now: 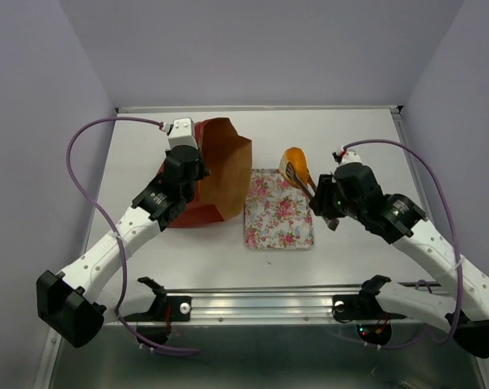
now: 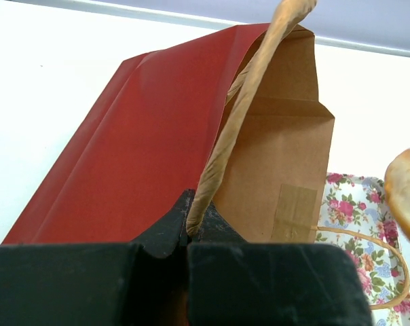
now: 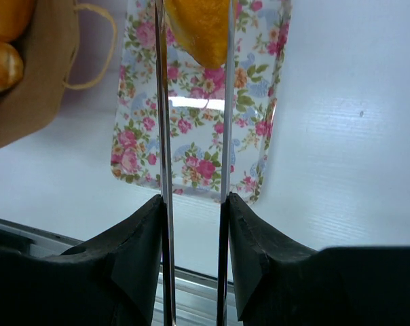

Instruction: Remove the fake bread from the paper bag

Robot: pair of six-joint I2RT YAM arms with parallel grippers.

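The bread is hanging high, so I should next move my right gripper down and to the left in the top view, over the side of the tray by the bag, and let go of the bread by opening the tongs [image 3: 162, 122].
The red paper bag [image 1: 220, 170] lies on its side, its brown inside facing the floral tray; it also shows in the left wrist view [image 2: 144, 142]. My left gripper [image 2: 189, 227] is shut on the bag's cord handle [image 2: 239, 122] and stands at the bag's left [image 1: 188, 166]. My right gripper [image 3: 193, 200] is shut on metal tongs [image 3: 162, 122], which pinch one orange-golden fake bread [image 3: 201, 27] above the tray's far end [image 1: 295, 164]. Two more pastries [image 3: 1, 41] show in the bag's mouth.
The floral rectangular tray [image 1: 277, 219] lies at the table's middle, between the arms, and shows under the tongs [image 3: 198, 136]. The bag's second cord handle [image 2: 385, 248] lies over the tray's edge. A metal rail [image 1: 261, 304] runs along the near edge.
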